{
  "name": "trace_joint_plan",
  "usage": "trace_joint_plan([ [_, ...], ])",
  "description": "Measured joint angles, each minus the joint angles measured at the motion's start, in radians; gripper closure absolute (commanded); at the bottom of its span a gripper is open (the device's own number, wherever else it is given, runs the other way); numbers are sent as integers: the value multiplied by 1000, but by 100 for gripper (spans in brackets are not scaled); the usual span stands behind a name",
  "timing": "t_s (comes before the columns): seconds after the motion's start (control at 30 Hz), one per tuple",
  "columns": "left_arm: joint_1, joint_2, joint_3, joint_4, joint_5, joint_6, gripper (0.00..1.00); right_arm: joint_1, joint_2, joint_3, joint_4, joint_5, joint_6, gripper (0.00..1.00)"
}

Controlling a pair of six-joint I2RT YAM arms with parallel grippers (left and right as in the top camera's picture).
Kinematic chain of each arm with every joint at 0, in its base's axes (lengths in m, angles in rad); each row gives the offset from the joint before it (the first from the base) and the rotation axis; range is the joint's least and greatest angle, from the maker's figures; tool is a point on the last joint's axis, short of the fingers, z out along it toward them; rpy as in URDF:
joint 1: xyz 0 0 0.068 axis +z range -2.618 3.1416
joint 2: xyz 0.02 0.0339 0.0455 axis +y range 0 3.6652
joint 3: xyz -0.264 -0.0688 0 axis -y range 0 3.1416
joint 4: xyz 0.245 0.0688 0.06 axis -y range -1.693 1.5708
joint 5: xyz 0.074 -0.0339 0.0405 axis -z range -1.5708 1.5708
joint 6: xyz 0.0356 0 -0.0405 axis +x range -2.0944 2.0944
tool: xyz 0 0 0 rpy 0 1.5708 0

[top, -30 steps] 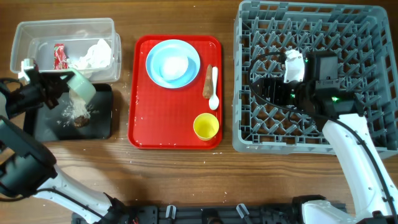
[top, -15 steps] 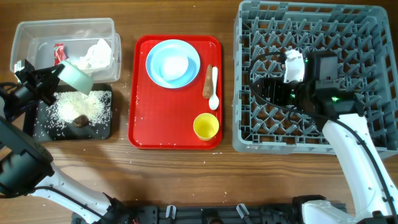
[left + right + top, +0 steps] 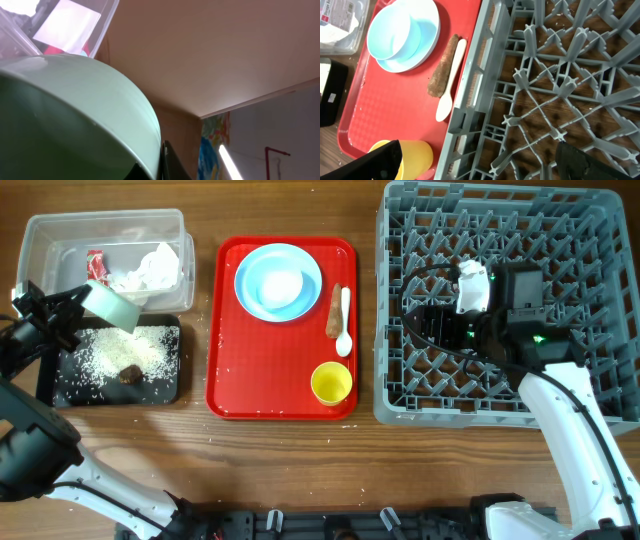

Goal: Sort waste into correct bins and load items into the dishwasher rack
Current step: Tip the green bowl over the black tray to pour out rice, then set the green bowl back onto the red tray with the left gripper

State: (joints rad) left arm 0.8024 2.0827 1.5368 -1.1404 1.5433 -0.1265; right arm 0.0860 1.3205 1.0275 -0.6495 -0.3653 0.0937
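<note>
My left gripper swings to the right in the overhead view to the red tray's bare part [image 3: 262, 362] next, levels the bowl, lowers it and releases it.
My left gripper [image 3: 85, 310] is shut on the rim of a pale mint green bowl [image 3: 110, 305], held tilted at the border of the clear tub [image 3: 40, 230] and the black tray [image 3: 60, 385]. The bowl fills the lower left of the left wrist view [image 3: 75, 115]. White rice [image 3: 120, 350] and a brown lump [image 3: 129, 373] lie on the black tray. A red wrapper [image 3: 97, 265] and a white napkin [image 3: 152, 268] lie in the tub. My right gripper [image 3: 485, 167] is open and empty over the grey rack [image 3: 600, 240], near its left wall.
The red serving tray [image 3: 230, 380] holds a blue plate [image 3: 300, 305] with a bowl [image 3: 278, 283] on it, a carrot-like stick [image 3: 335, 310], a white spoon [image 3: 345, 320] and a yellow cup [image 3: 331, 383]. Stray rice grains lie on the wood near the tray.
The left gripper tipped the bowl over the black tray, rice spread across it, and the bowl then moved up and left toward the tub. The right arm has not moved.
</note>
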Motion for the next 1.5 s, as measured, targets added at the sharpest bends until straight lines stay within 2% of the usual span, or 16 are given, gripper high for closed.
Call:
trace_joint_plan([
  [0.17,-3,0,0,1,-8,-1,96,0,0,0,0,0,0,0],
  [0.23,-4,0,1,-110,-4,24,96,0,0,0,0,0,0,0],
  [0.3,-17,-6,-3,-204,-1,103,96,0,0,0,0,0,0,0],
  [0.4,-38,-16,-2,-190,-12,184,96,0,0,0,0,0,1,0],
  [0.6,-51,-37,-3,-342,-31,367,96,0,0,0,0,0,26,0],
  [0.73,-163,-140,-3,-411,-67,545,96,0,1,0,3,0,34,0],
  [0.87,-377,-226,-3,-380,-195,602,96,0,1,0,4,0,35,0],
  [0.93,-525,-240,-3,-317,-327,573,96,0,1,0,4,0,37,0],
  [1.07,-786,-241,-4,-84,-729,305,96,0,1,0,7,0,37,0],
  [1.1,-864,-241,-4,-40,-897,205,96,0,1,0,6,0,37,0],
  [1.17,-980,-241,-4,-26,-1101,88,96,0,1,0,4,0,37,0],
  [1.3,-1168,-241,-4,-10,-1403,-56,96,0,1,0,3,0,37,0],
  [1.4,-1253,-233,-4,-5,-1536,-118,96,0,1,0,3,0,37,0],
  [1.5,-1286,-201,-5,13,-1592,-154,96,0,1,0,3,0,37,0],
])
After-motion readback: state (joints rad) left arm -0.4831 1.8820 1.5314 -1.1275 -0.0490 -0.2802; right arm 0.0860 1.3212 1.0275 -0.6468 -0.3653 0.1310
